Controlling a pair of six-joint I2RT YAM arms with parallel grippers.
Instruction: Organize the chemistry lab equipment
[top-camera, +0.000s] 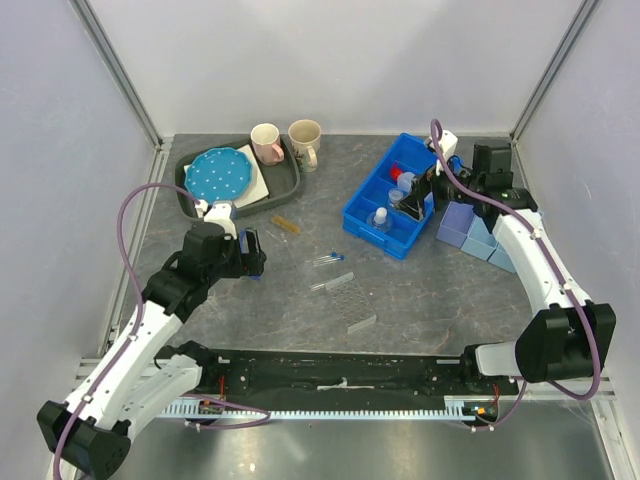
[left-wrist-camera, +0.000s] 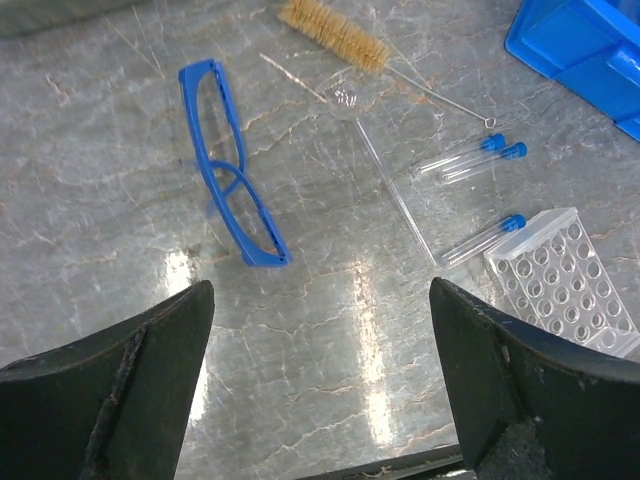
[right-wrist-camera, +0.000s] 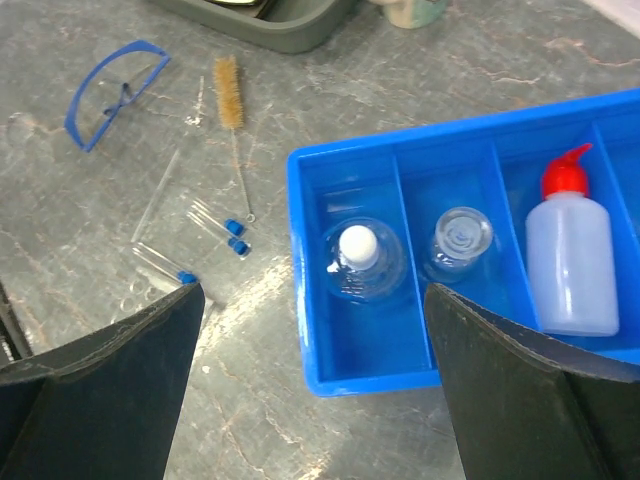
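Note:
The spot on the tabletop beside the robot's forearm lies below the left gripper, back and to its left in the top view, so the left gripper will turn and go down to it next.
Blue-framed safety glasses (left-wrist-camera: 228, 180) lie on the grey table just ahead of my left gripper (left-wrist-camera: 320, 400), which is open and empty above the table; they also show in the right wrist view (right-wrist-camera: 115, 85). A tan bristle brush (left-wrist-camera: 333, 36), three blue-capped clear tubes (left-wrist-camera: 470, 160) and a clear tube rack (left-wrist-camera: 570, 280) lie beyond. My right gripper (right-wrist-camera: 315, 400) is open and empty above the near edge of a blue bin (right-wrist-camera: 300, 250). The bin holds a red-capped squeeze bottle (right-wrist-camera: 570, 260), a small clear beaker (right-wrist-camera: 458, 240) and a stoppered clear flask (right-wrist-camera: 358, 260).
A grey tray (top-camera: 290, 178) with a blue dotted plate (top-camera: 218, 172) stands at the back left, with a pink mug (top-camera: 266, 143) in it and a beige mug (top-camera: 305, 140) just right of it. Lilac and blue blocks (top-camera: 470, 230) sit right of the bin (top-camera: 360, 212). The clear tube rack (top-camera: 362, 323) lies near the front.

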